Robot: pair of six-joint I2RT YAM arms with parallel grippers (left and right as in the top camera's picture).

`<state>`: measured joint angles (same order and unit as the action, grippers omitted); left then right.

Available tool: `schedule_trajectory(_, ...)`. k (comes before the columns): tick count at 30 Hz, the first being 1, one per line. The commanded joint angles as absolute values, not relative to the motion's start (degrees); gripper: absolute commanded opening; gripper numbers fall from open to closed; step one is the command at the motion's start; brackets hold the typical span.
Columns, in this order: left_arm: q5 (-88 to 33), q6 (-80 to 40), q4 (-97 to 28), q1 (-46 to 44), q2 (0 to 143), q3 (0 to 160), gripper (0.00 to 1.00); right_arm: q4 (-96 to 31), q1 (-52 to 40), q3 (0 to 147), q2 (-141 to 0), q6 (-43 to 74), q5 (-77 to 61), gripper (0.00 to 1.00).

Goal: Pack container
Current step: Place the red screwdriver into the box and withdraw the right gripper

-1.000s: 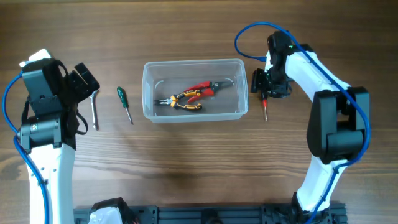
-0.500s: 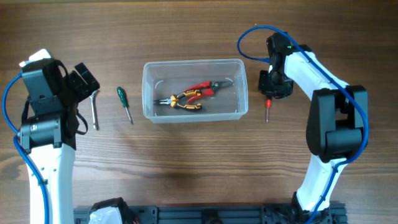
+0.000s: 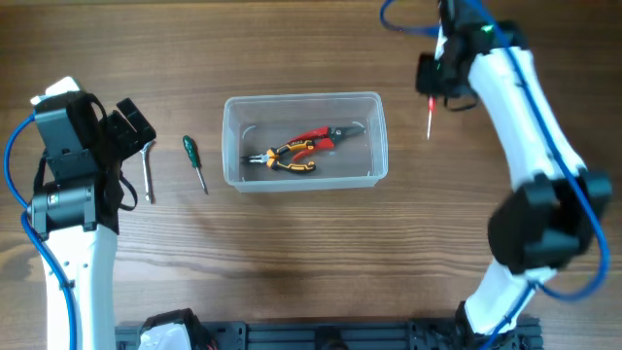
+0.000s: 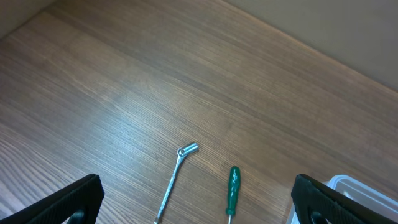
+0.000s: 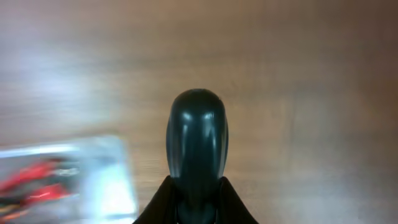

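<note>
Next, my right gripper swings the screwdriver back over the container (image 3: pixel 304 99), then turns and lowers it beside the pliers, then releases it.
The clear container (image 3: pixel 304 99) stands mid-table with red-handled cutters (image 3: pixel 323 135) and orange-and-black pliers (image 3: pixel 285 158) inside. My right gripper (image 3: pixel 441 82) hangs to its far right, above the table, shut on a screwdriver (image 3: pixel 429 107) with a dark handle, a red collar and a thin shaft pointing down. In the right wrist view the dark handle (image 5: pixel 196 143) fills the gap between the fingers of the right gripper (image 5: pixel 197 202), and the container (image 5: pixel 93 177) is a blur at the left. My left gripper (image 3: pixel 132 124) is open at the left, empty.
A green-handled screwdriver (image 3: pixel 192 156) and a silver bent key (image 3: pixel 148 173) lie on the wood between the left gripper (image 4: pixel 196 202) and the container; both show in the left wrist view, screwdriver (image 4: pixel 233 186) and key (image 4: pixel 177 180). The container's corner (image 4: pixel 364 190) shows there too.
The right gripper shut on the dark-handled screwdriver beside the container's right wall and lifted it up and toward the far side. The left arm stayed still.
</note>
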<state>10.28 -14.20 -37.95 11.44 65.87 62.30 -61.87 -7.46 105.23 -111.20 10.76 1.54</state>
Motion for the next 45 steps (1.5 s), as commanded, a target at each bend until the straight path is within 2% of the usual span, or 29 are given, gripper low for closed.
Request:
schedule_trajectory(1, 11.0, -13.5, -37.8, 11.79, 66.17, 63.35, 1.0, -59.31, -14.11, 108.97, -103.35, -6.61, -11.77, 0.04)
schedule_trajectory(6, 11.0, -13.5, -37.8, 11.79, 66.17, 63.33, 1.0, -60.93, -25.02, 107.26, -103.7, -30.57, -11.79, 0.04)
schedule_trajectory(10, 11.0, -13.5, -37.8, 11.79, 66.17, 63.35, 1.0, -61.1, -30.33, 105.25, -106.69, -50.83, -13.98, 0.04)
schedule_trajectory(14, 11.0, -13.5, -37.8, 11.79, 66.17, 63.35, 1.0, -61.56, -31.35, 105.25, -112.36, -58.24, -21.91, 0.05)
schedule_trajectory(17, 11.0, -13.5, -37.82, 11.79, 66.17, 63.35, 1.0, -61.71, -32.38, 105.25, -117.23, -59.18, -27.35, 0.05)
schedule_trajectory(23, 11.0, -13.5, -37.82, 11.79, 66.17, 63.33, 1.0, -62.3, -39.07, 105.25, -124.6, -58.33, -27.4, 0.04)
schedule_trajectory(27, 11.0, -13.5, -37.8, 11.79, 66.17, 63.35, 1.0, -59.88, -43.44, 105.25, -124.77, -58.3, -20.78, 0.04)
schedule_trajectory(37, 11.0, -13.5, -37.8, 11.79, 66.17, 63.35, 1.0, -57.41, -43.55, 105.25, -128.9, -54.3, -21.08, 0.06)
schedule_trajectory(38, 11.0, -13.5, -37.8, 11.79, 66.17, 63.35, 1.0, -56.71, -43.55, 105.25, -128.92, -52.1, -20.01, 0.36)
schedule_trajectory(39, 11.0, -13.5, -37.8, 11.79, 66.17, 63.35, 1.0, -55.81, -43.55, 105.25, -128.9, -49.41, -18.83, 0.49)
schedule_trajectory(41, 11.0, -13.5, -37.8, 11.79, 66.17, 63.35, 1.0, -53.47, -43.53, 105.65, -128.79, -42.83, -13.04, 0.53)
schedule_trajectory(45, 11.0, -13.5, -37.8, 11.79, 66.17, 63.33, 1.0, -53.91, -42.13, 109.34, -126.15, -32.58, -3.25, 0.54)
